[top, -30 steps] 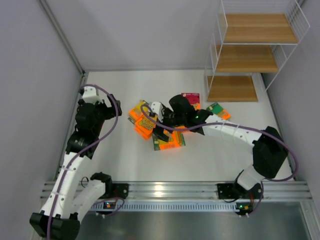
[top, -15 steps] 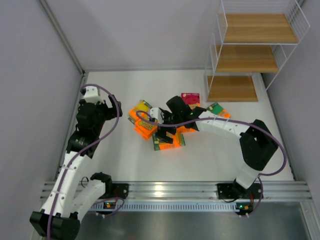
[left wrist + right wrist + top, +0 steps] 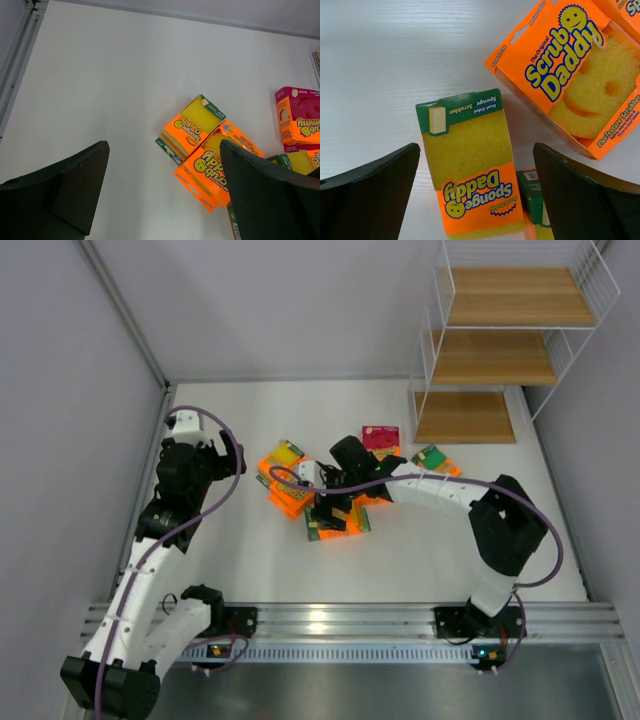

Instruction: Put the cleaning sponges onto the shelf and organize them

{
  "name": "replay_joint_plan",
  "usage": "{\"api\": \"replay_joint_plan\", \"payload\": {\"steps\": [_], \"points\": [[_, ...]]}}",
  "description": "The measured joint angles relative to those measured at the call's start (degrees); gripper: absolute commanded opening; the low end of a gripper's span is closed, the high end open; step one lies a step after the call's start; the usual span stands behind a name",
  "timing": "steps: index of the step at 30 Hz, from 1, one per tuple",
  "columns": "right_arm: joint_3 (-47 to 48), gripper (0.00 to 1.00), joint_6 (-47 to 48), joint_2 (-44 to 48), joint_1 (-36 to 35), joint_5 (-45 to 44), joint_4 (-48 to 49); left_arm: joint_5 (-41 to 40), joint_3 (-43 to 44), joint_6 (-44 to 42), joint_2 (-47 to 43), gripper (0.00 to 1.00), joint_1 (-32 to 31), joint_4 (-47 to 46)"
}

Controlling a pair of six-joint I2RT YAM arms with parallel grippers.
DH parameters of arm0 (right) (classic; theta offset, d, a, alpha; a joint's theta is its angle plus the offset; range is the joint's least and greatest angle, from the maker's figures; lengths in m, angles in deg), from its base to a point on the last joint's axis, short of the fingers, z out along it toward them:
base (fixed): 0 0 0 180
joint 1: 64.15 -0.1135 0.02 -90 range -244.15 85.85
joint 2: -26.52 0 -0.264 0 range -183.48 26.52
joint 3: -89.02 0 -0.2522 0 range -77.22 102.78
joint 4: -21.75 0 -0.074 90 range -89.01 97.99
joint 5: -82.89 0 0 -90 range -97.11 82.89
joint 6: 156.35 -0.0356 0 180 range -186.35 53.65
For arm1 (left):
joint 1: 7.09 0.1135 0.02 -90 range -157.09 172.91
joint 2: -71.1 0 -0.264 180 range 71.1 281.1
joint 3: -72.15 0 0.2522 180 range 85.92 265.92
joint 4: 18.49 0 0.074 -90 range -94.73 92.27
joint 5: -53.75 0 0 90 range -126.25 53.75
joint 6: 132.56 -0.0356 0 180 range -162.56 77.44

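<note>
My right gripper will next lower its open fingers along the green-topped Sponge Daddy pack's long sides and close.
The cleaning sponges lie in a loose pile mid-table. It includes an orange and yellow pack, an orange box, a magenta pack and a green-edged pack. My right gripper hangs open over the pile. In its wrist view its open jaws straddle a green-topped Sponge Daddy pack, beside a Scrub Daddy box. My left gripper is open and empty, left of the pile. Its wrist view shows an orange pack and an orange box ahead. The shelf stands at the back right.
Grey walls close in the table on the left, back and right. The aluminium rail with both arm bases runs along the near edge. The shelf's lowest board sits just above the table, right of the magenta pack.
My right arm has lowered its gripper over the middle of the pile. My left wrist has dropped slightly. Both grippers stay open.
</note>
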Motion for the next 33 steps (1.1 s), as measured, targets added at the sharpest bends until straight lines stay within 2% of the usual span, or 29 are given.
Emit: {"api": "replay_joint_plan", "payload": {"steps": [18,23,25,29,32,33], "points": [[0.04,0.99,-0.9,-6.14,0.0,-0.13,-0.15,-0.04,-0.02,-0.81,0.35,0.98,0.0,0.02],[-0.55,0.81,-2.67,-6.99,-0.22,-1.86,0.72,-0.15,-0.02,-0.9,0.35,0.98,0.0,0.02],[-1.38,0.68,-4.24,-6.25,-0.52,-3.34,1.79,-0.17,-0.02,-0.9,0.35,0.98,0.0,0.04],[-3.52,0.55,-11.13,-0.61,-1.05,-5.77,2.67,-0.2,-0.02,-0.9,-0.04,0.98,0.0,0.04],[-3.32,0.54,-18.43,7.17,-1.44,-8.76,2.91,-0.5,-0.02,-0.87,-0.9,0.98,0.0,0.04],[-2.32,0.6,-20.76,9.81,-1.53,-10.38,2.34,-0.9,-0.02,-0.85,-1.31,0.98,0.0,0.07]]}}
